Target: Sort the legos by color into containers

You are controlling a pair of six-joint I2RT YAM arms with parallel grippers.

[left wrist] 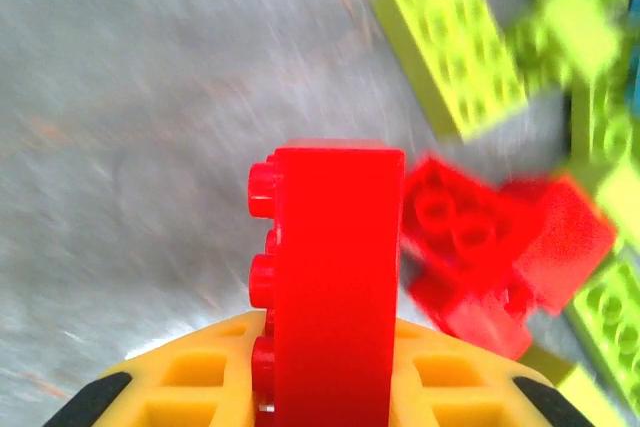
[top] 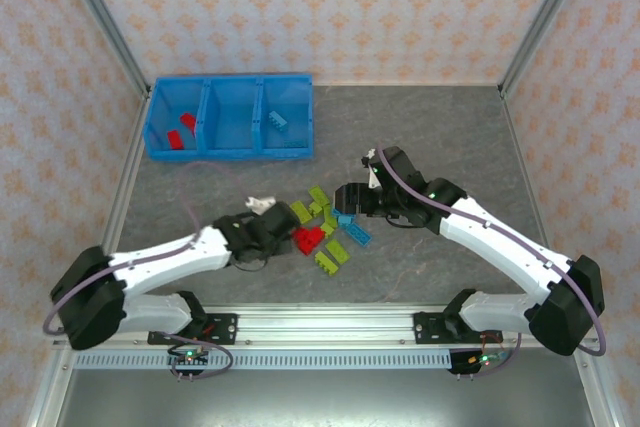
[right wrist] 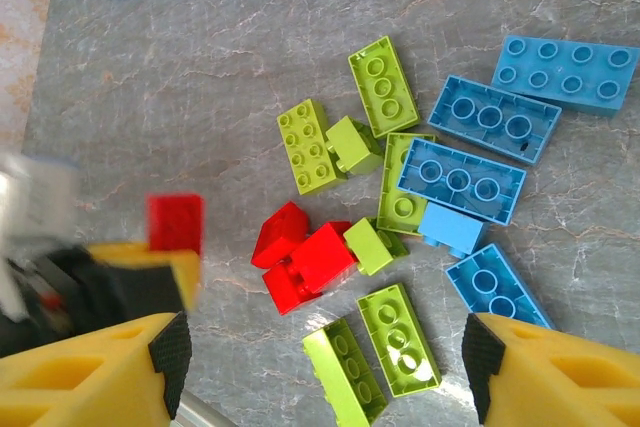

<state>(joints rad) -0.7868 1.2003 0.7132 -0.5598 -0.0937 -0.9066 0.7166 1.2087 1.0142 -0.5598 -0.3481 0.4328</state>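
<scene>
My left gripper will next swing the red lego [left wrist: 333,277] outward, away from the pile of legos, and over the section of the red legos to release it there, because it matches their color.
My left gripper [left wrist: 330,339] is shut on a red lego [left wrist: 333,277], which stands upright between the yellow pads, studs to the left. In the right wrist view that lego [right wrist: 175,222] shows blurred just left of the pile. The loose bricks lie mid-table [top: 325,232]: red ones [right wrist: 305,259], lime green ones [right wrist: 383,85] and blue ones [right wrist: 490,117]. My right gripper [right wrist: 325,377] hangs open above the pile, over the blue bricks. The blue containers [top: 230,79] sit at the back left. Red bricks [top: 180,133] lie in the left compartment and a blue brick [top: 276,119] in the right one.
Grey table top [top: 450,137] spreads bare to the right of the bin and behind the pile. Metal frame posts [top: 105,17] and patterned walls close in the sides. A rail [top: 330,322] runs along the near edge between the arm bases.
</scene>
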